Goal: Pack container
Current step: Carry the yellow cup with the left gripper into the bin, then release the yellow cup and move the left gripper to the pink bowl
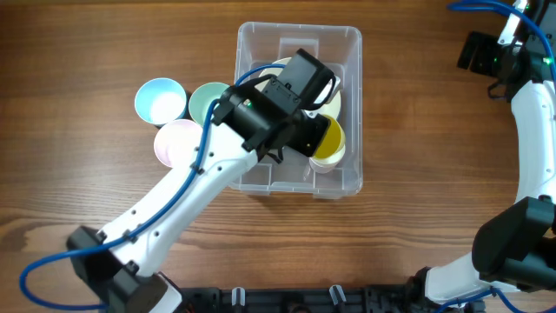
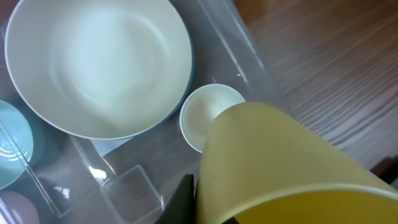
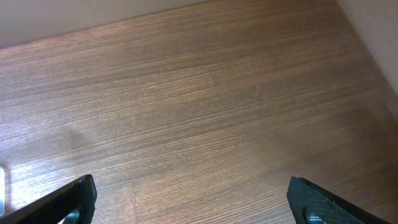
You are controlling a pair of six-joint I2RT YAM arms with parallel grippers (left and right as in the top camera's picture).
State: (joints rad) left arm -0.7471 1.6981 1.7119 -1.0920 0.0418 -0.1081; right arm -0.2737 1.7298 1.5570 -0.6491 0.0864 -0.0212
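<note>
I will next bring the yellow cup in my left gripper down into the small white cup (image 1: 327, 163) (image 2: 206, 116), which stands open just below, and let go of the yellow cup.
The clear plastic container (image 1: 347, 43) sits at the table's middle; its wall also shows in the left wrist view (image 2: 242, 43). Inside lie a large white bowl (image 2: 99, 62) and a small white cup (image 2: 208, 112). My left gripper (image 1: 300, 139) is over the container, shut on a yellow cup (image 1: 328, 139) held above the small white cup; the yellow cup fills the lower right of the left wrist view (image 2: 280, 168). My right gripper (image 3: 189, 199) is open and empty over bare wood at the far right.
Three bowls stand left of the container: a light blue one (image 1: 160, 99), a green one (image 1: 207, 100) and a pink one (image 1: 176, 142). The right arm (image 1: 530, 113) runs along the right edge.
</note>
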